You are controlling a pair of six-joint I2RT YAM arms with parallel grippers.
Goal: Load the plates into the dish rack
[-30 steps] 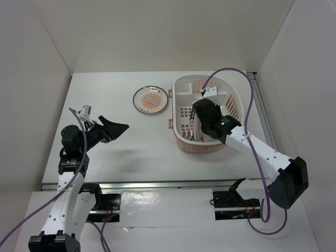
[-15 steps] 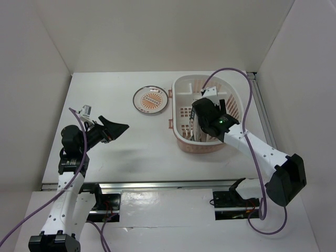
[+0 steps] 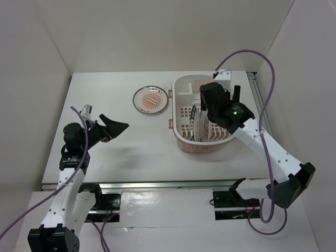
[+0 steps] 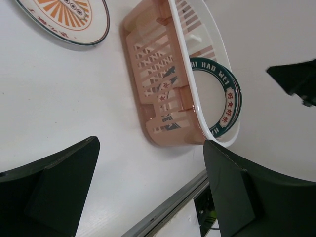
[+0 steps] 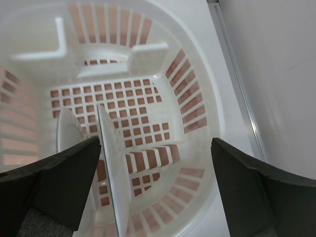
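The near rim of the orange sunburst plate (image 3: 150, 99) is opposite the rack. My left gripper needs to move down and outward to that rim next.
The pale pink dish rack (image 3: 231, 100) stands at the back right of the table. Two plates stand on edge inside it: a dark-green-rimmed plate (image 3: 195, 122) (image 4: 224, 101) and a second plate (image 5: 69, 129) beside the edge-on one (image 5: 111, 170). My right gripper (image 3: 212, 107) (image 5: 155, 190) hovers above the rack interior (image 5: 197, 98), open, with nothing between its fingers. The orange sunburst plate (image 3: 150, 99) (image 4: 69, 15) lies flat on the table left of the rack. My left gripper (image 3: 113, 128) (image 4: 148, 192) is open and empty over the left side of the table, well short of that plate.
White walls close in the table on three sides. A metal rail (image 3: 173, 185) runs along the near edge. The right arm's purple cable (image 3: 262, 68) arches over the rack's far right corner.
My right gripper has opened, let go of the plate now standing in the rack, and risen up and back to the right. The left arm has barely shifted.
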